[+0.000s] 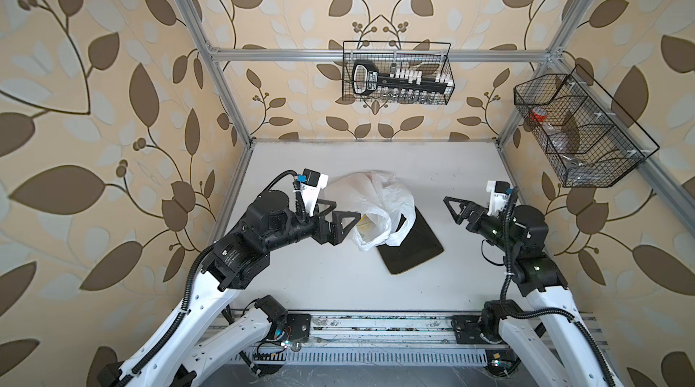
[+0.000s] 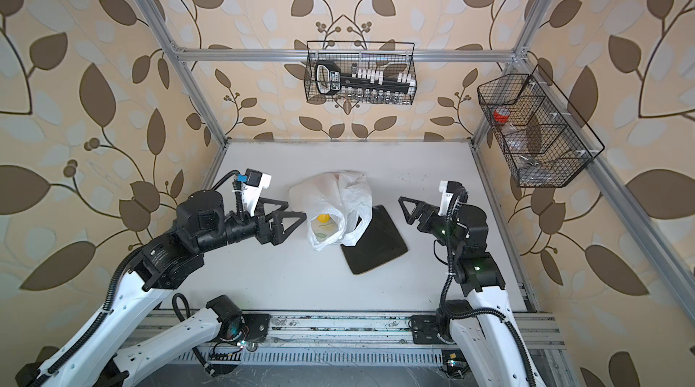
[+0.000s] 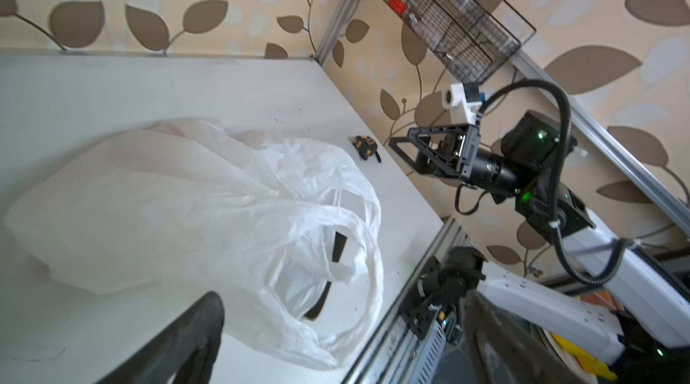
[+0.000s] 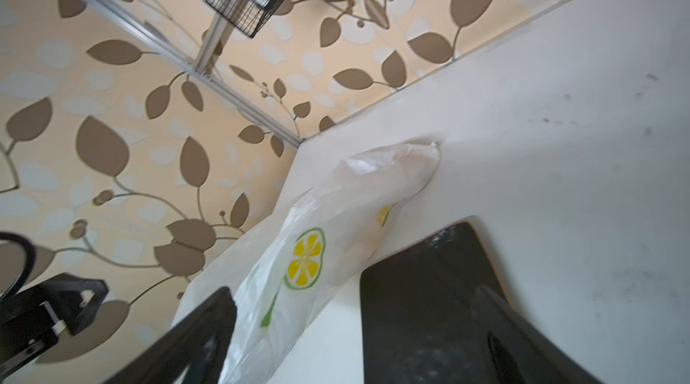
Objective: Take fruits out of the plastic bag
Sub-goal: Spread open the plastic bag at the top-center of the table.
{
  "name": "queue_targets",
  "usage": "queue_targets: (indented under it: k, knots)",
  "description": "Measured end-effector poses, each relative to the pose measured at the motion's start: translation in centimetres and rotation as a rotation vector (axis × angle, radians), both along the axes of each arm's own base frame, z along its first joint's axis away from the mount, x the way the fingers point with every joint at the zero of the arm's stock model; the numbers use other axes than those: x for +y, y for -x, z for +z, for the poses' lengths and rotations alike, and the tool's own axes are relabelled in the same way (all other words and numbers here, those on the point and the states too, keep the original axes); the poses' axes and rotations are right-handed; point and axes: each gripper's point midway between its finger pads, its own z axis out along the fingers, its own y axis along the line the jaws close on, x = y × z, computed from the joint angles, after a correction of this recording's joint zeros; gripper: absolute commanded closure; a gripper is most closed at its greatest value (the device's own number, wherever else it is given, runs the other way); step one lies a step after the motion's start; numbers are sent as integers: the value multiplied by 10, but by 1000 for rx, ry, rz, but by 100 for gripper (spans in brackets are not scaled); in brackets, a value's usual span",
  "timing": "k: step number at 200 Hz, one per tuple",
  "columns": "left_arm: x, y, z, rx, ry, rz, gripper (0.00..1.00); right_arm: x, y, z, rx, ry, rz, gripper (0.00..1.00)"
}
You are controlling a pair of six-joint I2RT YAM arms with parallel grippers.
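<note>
Only a yellow fruit shows inside the bag, so I should move my left gripper toward the tray (image 2: 378, 253) and tilt down onto the near rim of the bag's opening (image 2: 324, 245).
The white plastic bag (image 1: 370, 208) (image 2: 333, 204) lies crumpled mid-table, its mouth and loop handles toward the front. One handle drapes over the black tray (image 1: 417, 249) (image 2: 378, 253). A yellow fruit (image 2: 323, 217) shows inside the bag's mouth; the other fruits are hidden by the plastic. My left gripper (image 1: 348, 209) (image 2: 296, 207) hovers open just left of the mouth, holding nothing. The right gripper (image 1: 450, 210) (image 2: 403, 210) is open and empty, right of the tray. The left wrist view shows the bag (image 3: 179, 206) ahead; the right wrist view shows its lemon print (image 4: 304, 264).
A small black-and-yellow tape measure (image 3: 364, 145) lies near the table's right edge by the right gripper. Two wire baskets hang off the frame, one on the back rail (image 1: 396, 73) and one on the right rail (image 1: 579, 129). Aluminium posts stand at the back corners.
</note>
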Motion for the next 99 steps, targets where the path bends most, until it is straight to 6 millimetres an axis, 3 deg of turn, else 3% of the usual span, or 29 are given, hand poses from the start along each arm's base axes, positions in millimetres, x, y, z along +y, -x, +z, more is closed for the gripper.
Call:
queue_targets:
  k: [34,60,76,99]
  knots:
    - [-35,34,-49,90,-204,-186,1,48,27,5,45,-45,217,1]
    - [-56,37,-85,106,-393,-247,1,82,44,6,75,-55,348,4]
    - [-62,34,-95,83,-475,-254,2,101,53,-1,109,-49,406,8]
    - [-65,27,-90,22,-532,-241,4,121,60,-12,154,-35,446,13]
